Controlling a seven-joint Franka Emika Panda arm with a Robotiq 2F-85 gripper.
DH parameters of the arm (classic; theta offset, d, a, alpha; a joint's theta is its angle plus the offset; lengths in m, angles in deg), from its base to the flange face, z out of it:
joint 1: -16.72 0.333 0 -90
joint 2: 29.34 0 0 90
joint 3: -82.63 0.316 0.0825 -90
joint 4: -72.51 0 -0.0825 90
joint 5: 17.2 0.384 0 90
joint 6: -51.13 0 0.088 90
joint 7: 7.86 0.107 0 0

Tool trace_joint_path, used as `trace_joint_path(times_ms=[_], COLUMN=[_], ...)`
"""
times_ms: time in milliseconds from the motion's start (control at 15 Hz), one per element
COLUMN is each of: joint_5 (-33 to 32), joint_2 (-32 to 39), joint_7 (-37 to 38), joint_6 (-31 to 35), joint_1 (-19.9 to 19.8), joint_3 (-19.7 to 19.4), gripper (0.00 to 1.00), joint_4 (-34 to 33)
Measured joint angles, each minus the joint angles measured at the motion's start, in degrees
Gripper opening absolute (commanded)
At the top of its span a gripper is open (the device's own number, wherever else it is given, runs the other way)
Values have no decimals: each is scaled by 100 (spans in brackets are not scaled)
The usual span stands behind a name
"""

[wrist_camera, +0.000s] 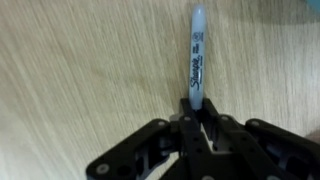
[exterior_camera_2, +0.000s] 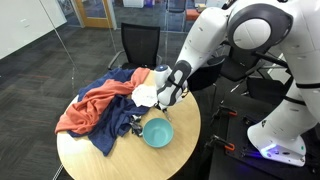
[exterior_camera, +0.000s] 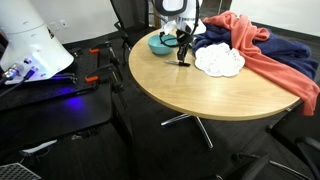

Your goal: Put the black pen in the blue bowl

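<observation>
I have the pen [wrist_camera: 196,60] and will lift it above the rim of the light blue bowl, right of my gripper in the wrist view, move over, lower and release.
The light grey pen [wrist_camera: 196,60], a slim marker with script lettering on its barrel, sticks out from between my gripper's fingers [wrist_camera: 196,112] over the wooden table top. The gripper is shut on the pen's near end. In both exterior views the gripper [exterior_camera: 183,55] [exterior_camera_2: 168,98] hangs low over the round table, at or just above its surface. The pen itself shows small there, at the tips of the gripper's fingers. The light blue bowl [exterior_camera: 160,44] [exterior_camera_2: 157,132] stands on the table close beside the gripper and looks empty.
A white frilly round cloth [exterior_camera: 219,61] [exterior_camera_2: 147,93] lies just beside the gripper. A red-orange cloth [exterior_camera: 275,58] [exterior_camera_2: 92,106] and a dark blue cloth [exterior_camera: 228,36] [exterior_camera_2: 112,130] are heaped across the round wooden table [exterior_camera: 190,95]. An office chair [exterior_camera_2: 139,45] stands behind the table.
</observation>
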Motion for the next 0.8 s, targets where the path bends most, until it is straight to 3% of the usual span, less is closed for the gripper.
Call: trace_joint_path(times_ms=[333, 800], joint_5=[-70, -926], joint_2=[-200, -1427], joint_7=[-18, -27], joint_6=[1, -22], joint_1=[289, 1081], joint_3=[-141, -723], gripper=[4, 4], joint_4=[79, 818])
